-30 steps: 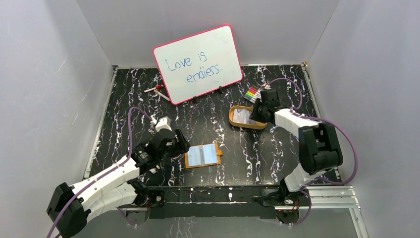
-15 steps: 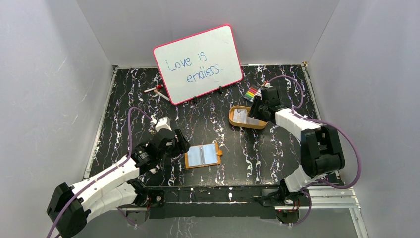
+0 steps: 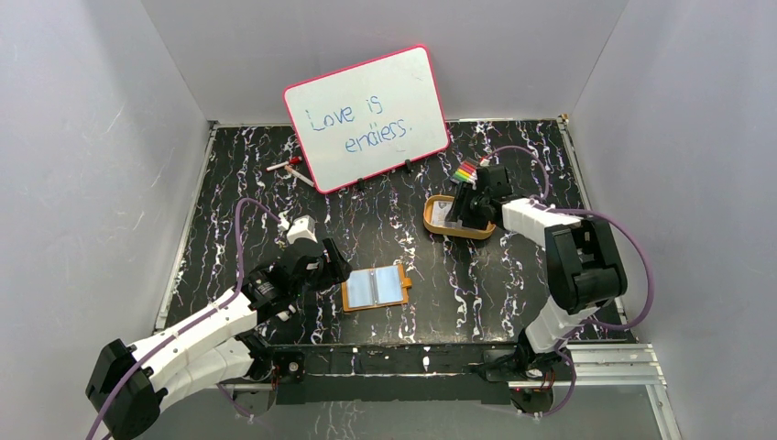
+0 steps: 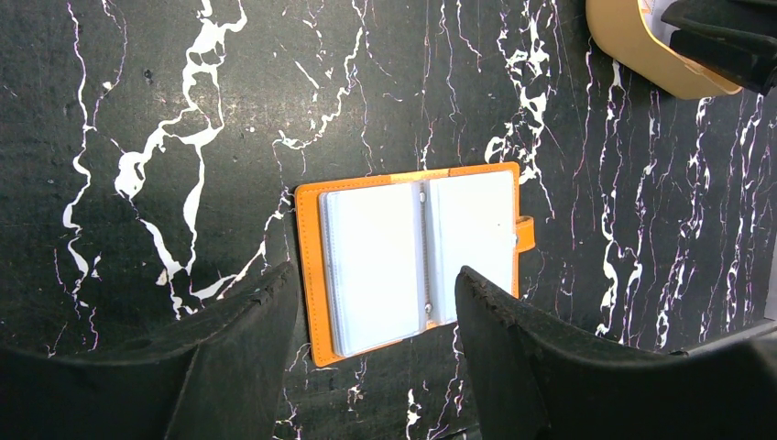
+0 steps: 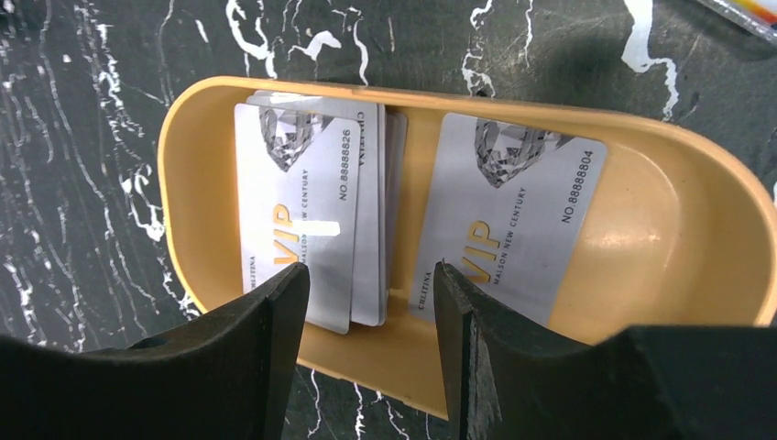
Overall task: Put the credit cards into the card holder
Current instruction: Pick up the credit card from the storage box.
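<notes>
My right gripper's open fingers are on both sides of the top stacked card's edge [image 5: 354, 268] facing the single card, so I should close them on it next.
The orange card holder [image 3: 376, 288] lies open on the table, its clear sleeves facing up; it also shows in the left wrist view [image 4: 412, 257]. My left gripper [image 4: 376, 302] is open and empty, hovering just left of it. Several grey VIP credit cards lie in the orange oval tray [image 5: 696, 266]: a stack [image 5: 316, 215] on the left and a single card [image 5: 513, 206] on the right. My right gripper [image 5: 369, 293] is open and empty above the tray's near rim, between the stack and the single card; from above it [image 3: 469, 209] covers most of the tray [image 3: 434, 220].
A pink-rimmed whiteboard [image 3: 366, 117] stands at the back. Coloured markers [image 3: 465, 171] lie behind the tray, and a red-capped marker [image 3: 290, 166] lies left of the board. Grey walls close in on three sides.
My right gripper has moved left and down over the tray, covering more of the cards. My left arm and the card holder have not moved.
</notes>
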